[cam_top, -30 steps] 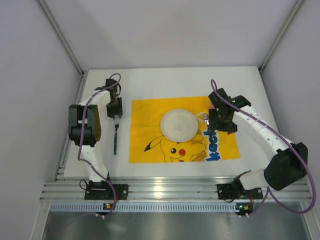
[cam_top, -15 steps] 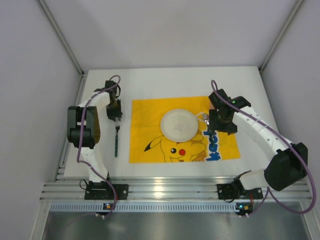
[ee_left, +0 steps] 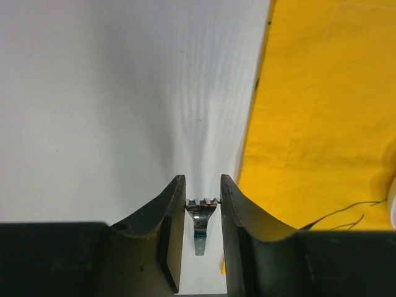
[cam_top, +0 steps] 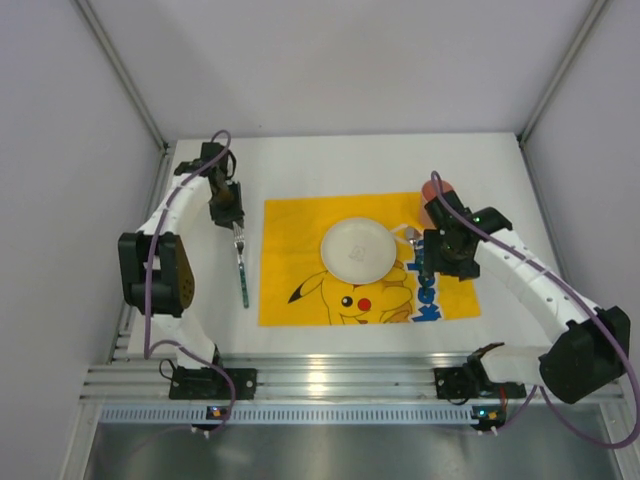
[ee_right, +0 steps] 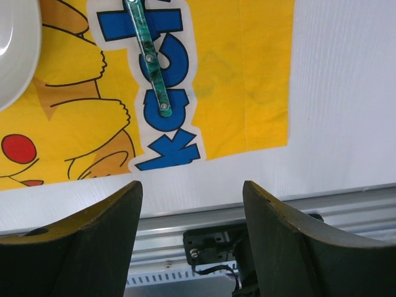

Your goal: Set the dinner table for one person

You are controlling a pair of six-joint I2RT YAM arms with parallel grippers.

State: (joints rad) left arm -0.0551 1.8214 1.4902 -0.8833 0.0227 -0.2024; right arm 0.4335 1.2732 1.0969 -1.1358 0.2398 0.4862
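Observation:
My left gripper moves toward the plate (cam_top: 357, 250), then down over the mat's bare strip (cam_top: 287, 236) and releases the fork next, since that side of the plate is empty.
The white dinner table (cam_top: 330, 165) carries a yellow Pikachu-print mat (cam_top: 300, 230) with a white plate (cam_top: 357, 250) on it. A fork (cam_top: 241, 268) with a green handle is held tilted above the table just left of the mat. My left gripper (cam_top: 235, 225) is shut on its tines; in the left wrist view the tines (ee_left: 203, 202) span the narrow gap of that gripper (ee_left: 203, 182). My right gripper (cam_top: 437, 265) hovers open and empty over the mat's right part. A green-handled utensil (ee_right: 151, 59) lies on the mat's blue letters, ahead of that gripper (ee_right: 192, 185).
A red-brown object (cam_top: 432, 185) shows behind the right arm at the back. The aluminium rail with the arm bases (cam_top: 340, 380) runs along the near edge. Grey walls close in the table on three sides.
My left gripper has moved up with the fork's tines in it. The fork has swung so its handle end lies nearer the mat. The right arm shifted slightly nearer.

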